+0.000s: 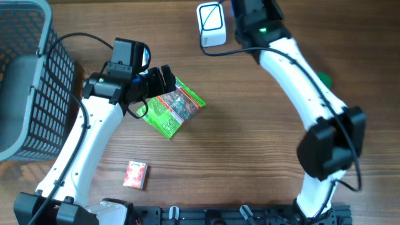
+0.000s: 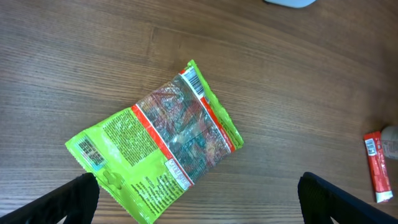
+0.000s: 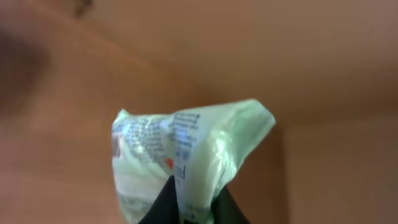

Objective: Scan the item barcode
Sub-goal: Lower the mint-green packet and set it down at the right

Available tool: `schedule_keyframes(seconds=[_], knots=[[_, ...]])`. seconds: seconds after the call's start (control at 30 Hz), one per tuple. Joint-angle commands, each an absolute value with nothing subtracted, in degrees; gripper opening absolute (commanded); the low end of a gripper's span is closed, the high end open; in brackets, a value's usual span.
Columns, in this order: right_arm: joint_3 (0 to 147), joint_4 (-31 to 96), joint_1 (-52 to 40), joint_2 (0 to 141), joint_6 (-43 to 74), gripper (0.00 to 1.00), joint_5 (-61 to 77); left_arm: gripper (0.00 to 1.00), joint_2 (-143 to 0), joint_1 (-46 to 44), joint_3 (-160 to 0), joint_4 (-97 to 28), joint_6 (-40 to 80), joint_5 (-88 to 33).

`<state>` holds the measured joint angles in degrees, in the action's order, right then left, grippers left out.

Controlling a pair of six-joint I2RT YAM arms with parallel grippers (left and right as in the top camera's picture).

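Note:
My right gripper draws back from the scanner [image 1: 211,25] and downward next to release the pouch, since the bare tabletop beside my arm lies below it, toward my base.
My right gripper [image 3: 196,206] is shut on a pale green and white printed pouch [image 3: 186,146], pinching its lower edge, and the pouch stands up crumpled above the fingers. In the overhead view the right arm [image 1: 281,56] reaches to the far edge, right beside the white scanner [image 1: 211,25]; the pouch is hidden there. A bright green snack packet [image 1: 175,106] lies flat on the table, its barcode [image 2: 194,81] facing up. My left gripper [image 2: 199,205] hovers over that packet, wide open, with one finger [image 2: 68,202] at the packet's corner.
A grey mesh basket [image 1: 25,81] stands at the left edge. A small red box [image 1: 135,174] lies near the front, and a different red item, long with a white end, is seen at the right edge [image 2: 376,168] of the left wrist view. A green object [image 1: 323,79] peeks out beside the right arm.

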<state>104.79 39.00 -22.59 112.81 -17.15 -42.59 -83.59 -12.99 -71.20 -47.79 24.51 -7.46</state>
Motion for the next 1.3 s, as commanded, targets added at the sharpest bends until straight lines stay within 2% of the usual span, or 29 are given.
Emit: schedule_keyframes(seconds=[0.0,0.13,0.23,0.37,0.53,0.57,0.6,0.67,0.7,0.9,1.07,1.2,1.27], knots=[[105.41,53.43,-20.4,106.87,3.77,0.04,-30.98,1.0,-83.53,-12.62,-71.26,-47.66,24.45,-7.38],[104.9,69.21,-15.62,106.69,3.36,0.04,-12.25,1.0,-83.53,-12.62,-71.26,-47.66,24.45,-7.38],[98.8,75.55,-10.72,106.72,2.96,0.04,-2.92,1.0,-83.53,-12.62,-71.26,-47.66,24.45,-7.38],[89.1,74.04,-7.07,106.72,3.05,0.04,-8.19,1.0,-83.53,-12.62,-71.26,-47.66,24.45,-7.38],[83.77,70.87,-4.49,106.72,2.98,0.05,-8.12,1.0,-83.53,-12.62,-71.26,-47.66,24.45,-7.38],[83.33,70.3,-4.16,106.72,2.96,0.1,-8.38,1.0,-83.53,-12.62,-71.26,-47.66,24.45,-7.38],[82.96,69.58,-3.95,106.72,2.98,0.24,-9.28,1.0,-83.53,-12.62,-71.26,-47.66,24.45,-7.38],[82.85,68.88,-3.66,106.72,3.01,0.66,-11.14,1.0,-83.53,-12.62,-71.26,-47.66,24.45,-7.38],[82.85,68.51,-3.66,106.72,2.98,0.68,-11.62,1.0,-83.53,-12.62,-71.26,-47.66,24.45,-7.38],[84.01,66.35,-3.68,106.69,3.03,0.67,-11.25,1.0,-83.53,-12.62,-71.26,-47.66,24.45,-7.38],[86.52,66.61,-4.12,106.69,2.96,0.59,9.82,1.0,-83.53,-12.62,-71.26,-47.66,24.45,-7.38],[84.49,66.59,-4.78,106.69,3.27,0.25,14.94,1.0,-83.53,-12.62,-71.26,-47.66,24.45,-7.38],[82.13,64.62,-4.89,106.72,5.02,0.23,14.87,1.0,-83.53,-12.62,-71.26,-47.66,24.45,-7.38]])
